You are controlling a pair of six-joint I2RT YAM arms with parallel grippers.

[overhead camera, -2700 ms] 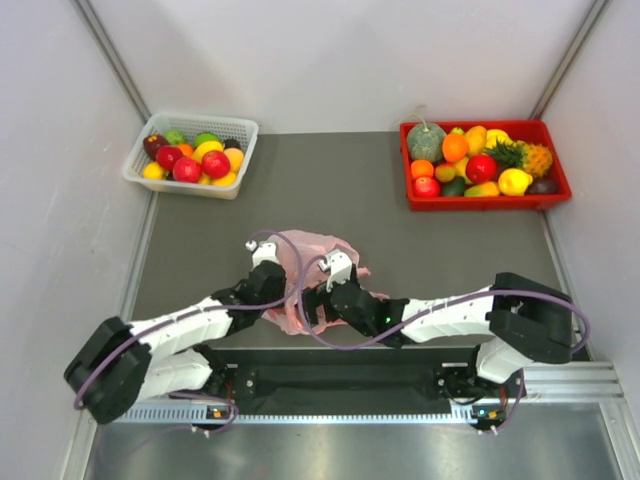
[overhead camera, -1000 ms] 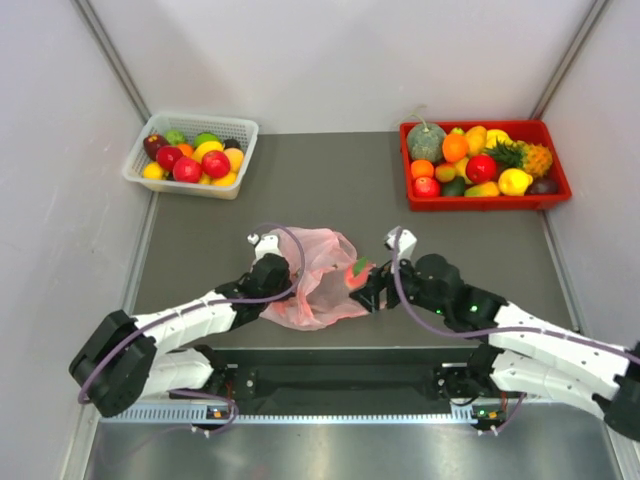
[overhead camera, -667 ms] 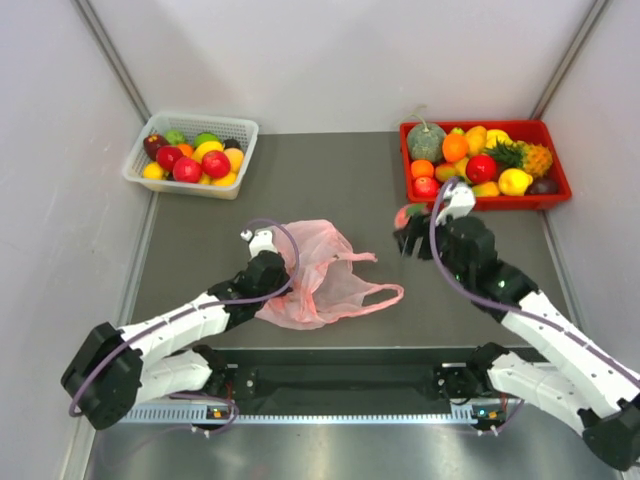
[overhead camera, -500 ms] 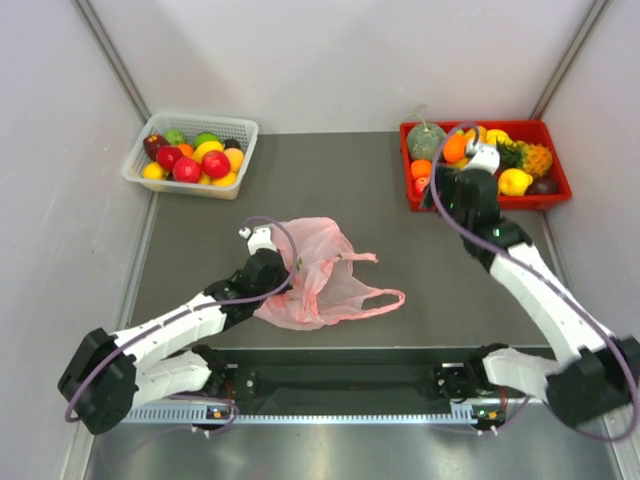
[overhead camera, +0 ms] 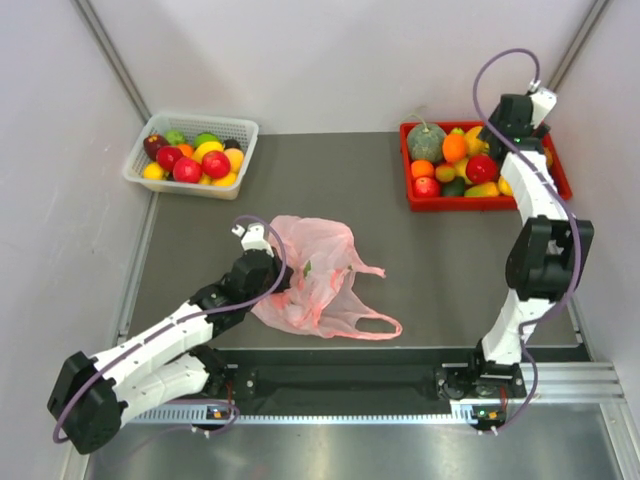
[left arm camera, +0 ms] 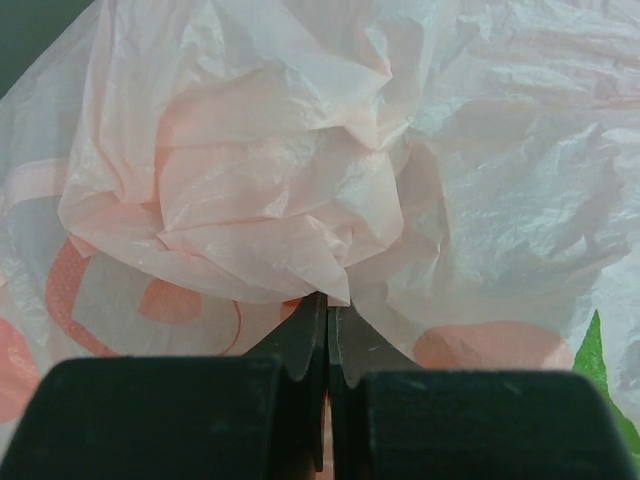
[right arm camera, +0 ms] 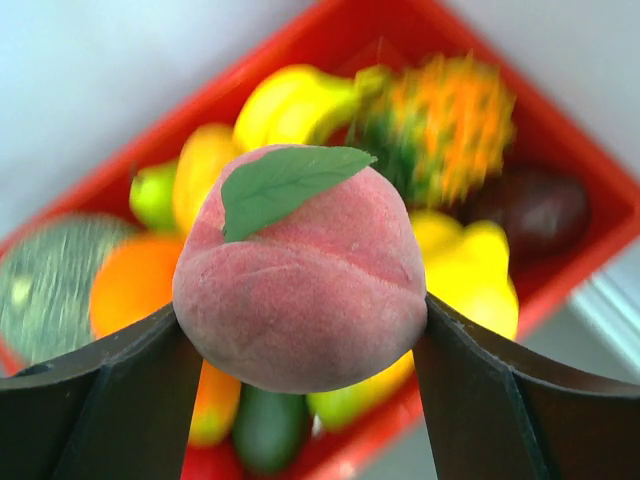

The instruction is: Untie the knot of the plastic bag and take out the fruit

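The tray's bare far corner (right arm camera: 392, 38) is below my right gripper and to its right in the top view, so I will move there and go down to let go of the peach (right arm camera: 305, 275).
The pink bag (overhead camera: 318, 280) lies crumpled on the dark table, its mouth to the right. Its two handle strips (overhead camera: 368, 326) lie loose and apart; no knot shows. My left gripper (overhead camera: 274, 282) is shut on a fold of the bag's plastic (left arm camera: 300, 170), jaws together (left arm camera: 328, 305). A green shape (left arm camera: 602, 372) shows through the plastic. My right gripper (right arm camera: 303, 318) is shut on a pinkish peach (right arm camera: 305, 275) with a green leaf, held above the red tray (right arm camera: 592, 170). In the top view the right wrist (overhead camera: 512, 112) hides the peach.
The red tray (overhead camera: 480, 203) at the back right holds several fruits, a melon and a pineapple. A white basket (overhead camera: 190, 120) of fruits stands at the back left. Grey walls close in both sides.
My right arm swung from the bag's mouth up and to the back right with the peach, and is now over the red tray. The left gripper kept its hold; the bag shifted slightly.
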